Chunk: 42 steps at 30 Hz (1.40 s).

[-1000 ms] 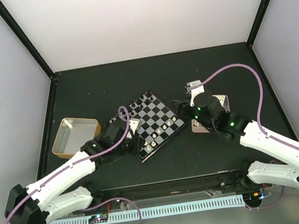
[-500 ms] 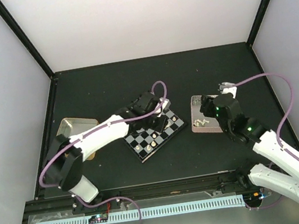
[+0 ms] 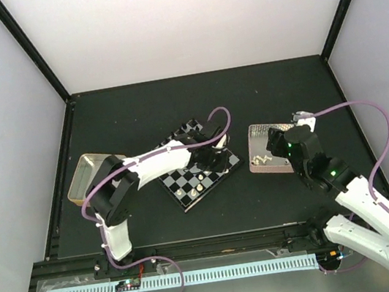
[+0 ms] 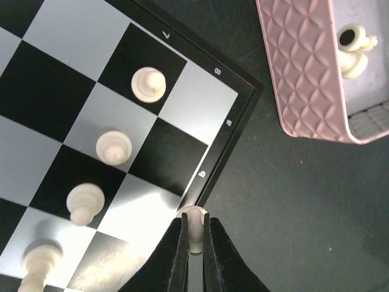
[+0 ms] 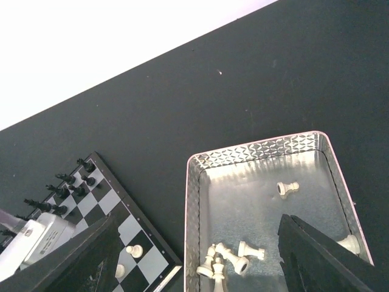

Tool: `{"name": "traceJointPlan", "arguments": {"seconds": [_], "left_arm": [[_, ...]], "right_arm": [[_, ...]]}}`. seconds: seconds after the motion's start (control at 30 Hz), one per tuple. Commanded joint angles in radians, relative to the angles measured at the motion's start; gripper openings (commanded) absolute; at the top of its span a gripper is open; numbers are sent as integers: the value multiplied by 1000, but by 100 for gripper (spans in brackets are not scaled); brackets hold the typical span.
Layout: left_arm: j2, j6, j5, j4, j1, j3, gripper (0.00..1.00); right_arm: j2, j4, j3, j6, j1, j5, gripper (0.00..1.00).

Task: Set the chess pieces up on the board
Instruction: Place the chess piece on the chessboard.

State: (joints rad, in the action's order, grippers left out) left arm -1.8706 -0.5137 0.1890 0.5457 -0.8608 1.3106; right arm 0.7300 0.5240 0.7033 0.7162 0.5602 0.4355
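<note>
The empty black square (image 4: 169,151) beside the board's white corner is outward of my left gripper, so my left gripper will next carry the cream-white piece outward onto that square and release it there.
The board (image 3: 196,168) lies mid-table, turned at an angle. My left gripper (image 3: 216,159) is shut on a cream-white chess piece (image 4: 193,226), holding it over the board's right rim (image 4: 226,141). Several cream pawns (image 4: 148,83) stand in a row on the board beside it. Black pieces (image 5: 67,182) stand along the far side of the board (image 5: 121,213). My right gripper (image 5: 200,267) is open and empty above the pink tray (image 5: 193,201). Several cream pieces (image 5: 249,249) lie loose in that tray.
The pink tray (image 3: 281,165) sits right of the board, with a narrow strip of dark table between them; its corner shows in the left wrist view (image 4: 304,73). A shiny metal tin (image 3: 81,180) stands to the left of the board, partly behind the left arm.
My left arm has swung from the board's left side across to its right edge and now holds a cream piece. My right gripper has drawn back from the board to over the tray.
</note>
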Motion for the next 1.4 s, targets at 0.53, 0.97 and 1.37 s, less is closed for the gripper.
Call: {"name": "traceJointPlan", "arguments": {"seconds": [0.53,0.97,1.37], "left_arm": [[-133,-163,-145,187,-15,240,11],[-131,-149,-80,184,-16,250,20],[102,-104,-114,126,21,163,31]], "right_arm": [[-57,87,92,5,-7,-12,73],[-67,94,102,-8,-8,-19,73],[135,128,121,-64,-57,-69,72]]}}
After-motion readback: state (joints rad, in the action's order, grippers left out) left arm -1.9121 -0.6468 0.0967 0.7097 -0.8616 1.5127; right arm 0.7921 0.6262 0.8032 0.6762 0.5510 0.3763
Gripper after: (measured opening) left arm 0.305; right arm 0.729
